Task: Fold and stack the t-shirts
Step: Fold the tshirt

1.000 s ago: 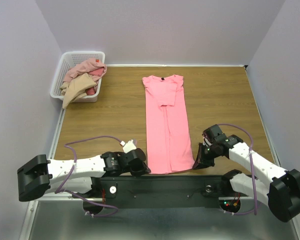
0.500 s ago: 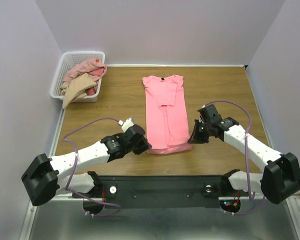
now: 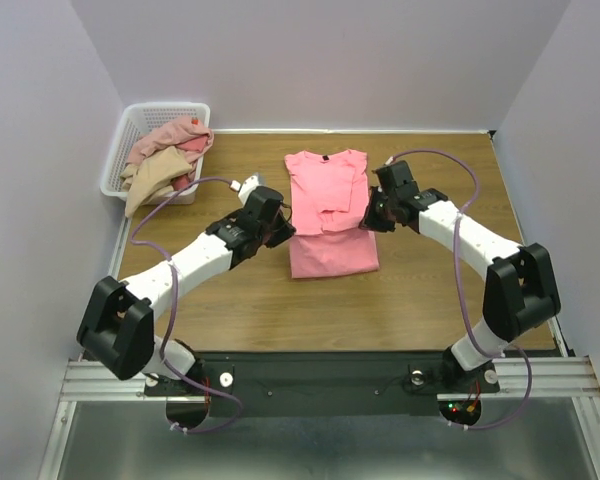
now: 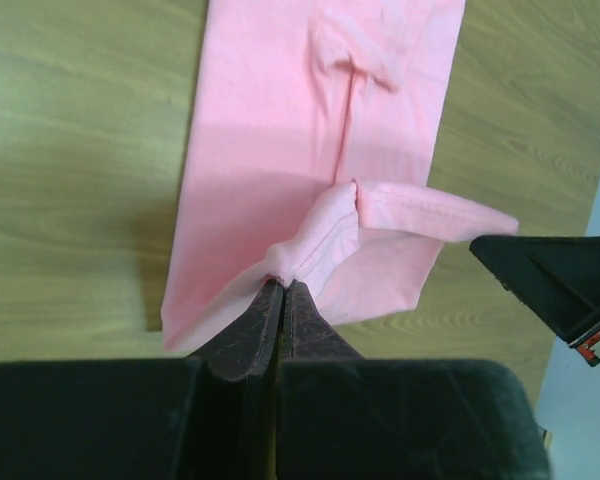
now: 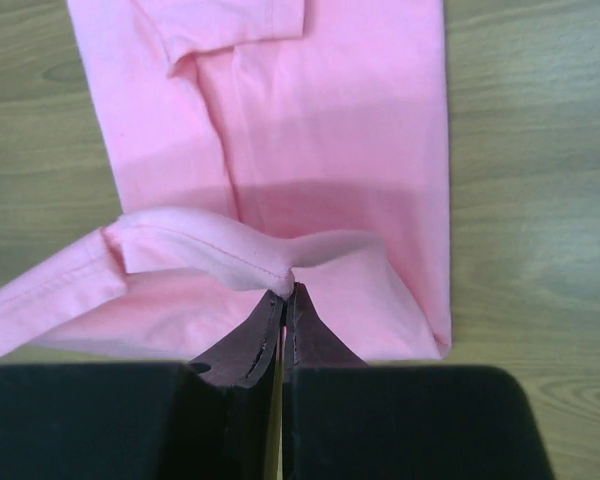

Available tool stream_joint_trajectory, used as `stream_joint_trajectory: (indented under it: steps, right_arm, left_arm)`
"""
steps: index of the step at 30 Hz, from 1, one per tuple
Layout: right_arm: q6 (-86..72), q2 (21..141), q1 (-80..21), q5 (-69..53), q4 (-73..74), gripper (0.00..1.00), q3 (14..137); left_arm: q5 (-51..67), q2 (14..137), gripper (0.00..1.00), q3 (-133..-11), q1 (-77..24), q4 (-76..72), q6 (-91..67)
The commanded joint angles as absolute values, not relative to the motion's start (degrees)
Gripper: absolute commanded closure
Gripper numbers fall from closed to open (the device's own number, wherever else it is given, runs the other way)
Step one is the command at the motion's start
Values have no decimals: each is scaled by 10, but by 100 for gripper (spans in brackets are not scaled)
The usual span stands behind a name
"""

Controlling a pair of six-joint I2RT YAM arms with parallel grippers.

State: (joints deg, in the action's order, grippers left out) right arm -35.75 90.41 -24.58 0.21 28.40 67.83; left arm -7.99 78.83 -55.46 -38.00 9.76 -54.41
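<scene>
My left gripper still has the hem raised over the middle of the shirt. I will next move it outward and down onto the upper half's basket-side edge [image 3: 298,212] [image 4: 215,95] and release the hem.
A bright salmon-pink t-shirt [image 3: 326,215] lies on the wooden table, collar at the far end, its bottom third folded up over the middle. My left gripper [image 3: 280,232] is shut on the shirt's left hem corner [image 4: 298,262]. My right gripper [image 3: 368,218] is shut on the right hem corner [image 5: 280,278]. Both hold the hem a little above the shirt's middle. More t-shirts [image 3: 163,162], dusty pink and tan, are heaped in the white lattice basket [image 3: 123,140] at the far left.
The basket stands at the table's far-left corner, with tan cloth hanging over its front rim. Grey walls enclose the table on three sides. Bare wood [image 3: 450,280] lies near the front and right.
Both grippers have carried the shirt's hem from the near edge toward the far end, so the shirt has gone from full length to folded up by about a third.
</scene>
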Motion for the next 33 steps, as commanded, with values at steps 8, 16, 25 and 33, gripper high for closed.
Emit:
stream_joint_trajectory:
  steps: [8, 16, 25, 33]
  right_arm:
    - [-338, 935, -226, 58, 259, 100, 736]
    - [-332, 919, -219, 84, 259, 100, 740]
    - [-318, 979, -207, 76, 253, 100, 782]
    - [-316, 1040, -201, 77, 246, 100, 812]
  left_arm:
    - [-68, 878, 100, -641, -336, 77, -462]
    - [-48, 918, 100, -670, -322, 54, -447]
    - [-36, 978, 100, -708, -309, 51, -435]
    - [-43, 1028, 100, -738, -296, 45, -432]
